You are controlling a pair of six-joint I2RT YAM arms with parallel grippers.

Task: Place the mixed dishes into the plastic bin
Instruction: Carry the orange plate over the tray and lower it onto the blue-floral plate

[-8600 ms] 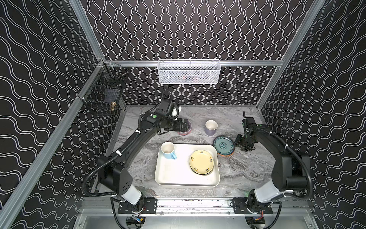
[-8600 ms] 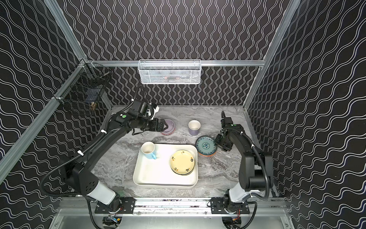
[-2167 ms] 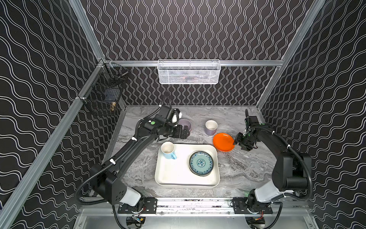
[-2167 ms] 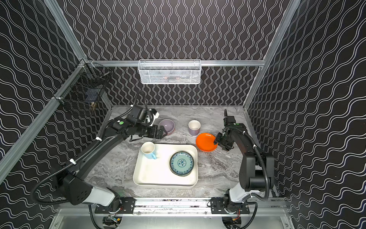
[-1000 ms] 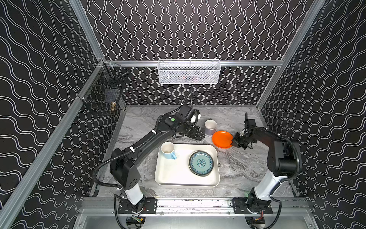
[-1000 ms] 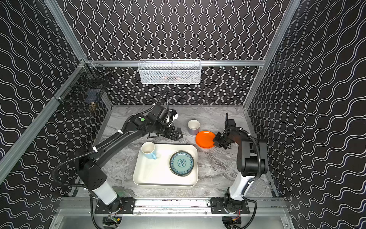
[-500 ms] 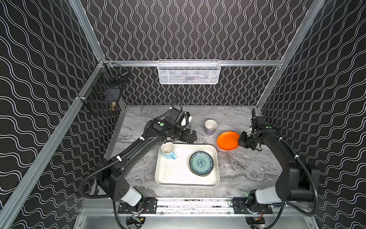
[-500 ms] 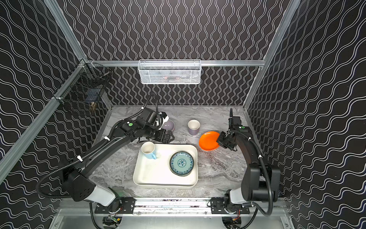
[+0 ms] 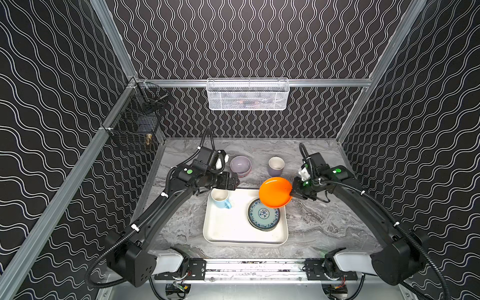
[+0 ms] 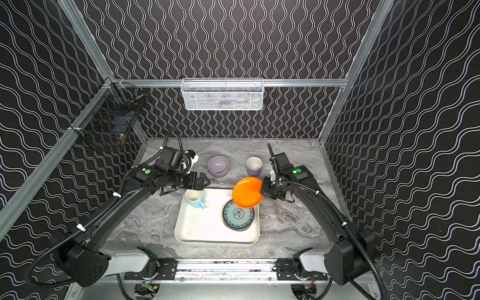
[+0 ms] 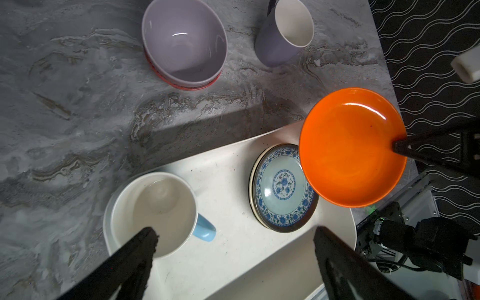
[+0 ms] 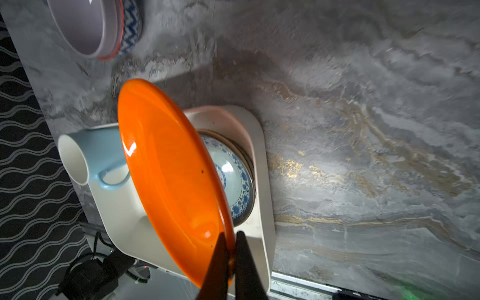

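Note:
I will move the orange plate back and down with my right gripper onto the empty blue-patterned plate [image 9: 264, 215] [image 12: 234, 177] and let go, because that plate is below my gripper and back of it.
My right gripper [image 9: 293, 192] [image 12: 231, 235] is shut on the rim of the orange plate [image 9: 275, 192] [image 10: 246, 192] [image 12: 168, 166]. It holds the plate tilted in the air over the far right corner of the plastic bin [image 9: 233, 233] [image 10: 202, 231]. Inside the bin stand a light blue mug [image 9: 220, 198] [image 11: 155, 205] and a plate stack topped by a blue-patterned plate [image 9: 263, 215] [image 11: 281, 187]. A lavender bowl [image 9: 240, 165] nested in a red-rimmed, blue-and-white patterned bowl [image 12: 130, 23] and a lavender-grey mug [image 9: 276, 166] stand behind the bin. My left gripper [image 9: 235, 181] [image 11: 235, 233] hangs open and unloaded over the bin's far edge.
A white wire-mesh basket [image 9: 248, 94] hangs on the back wall and a black wire basket [image 9: 135, 127] on the left wall. Patterned walls close in the grey marble tabletop [image 9: 324, 220] on three sides.
My right gripper has carried the orange plate leftward and higher, from beside the bin to over its far right corner. My left gripper has drawn back a little to the left, still open.

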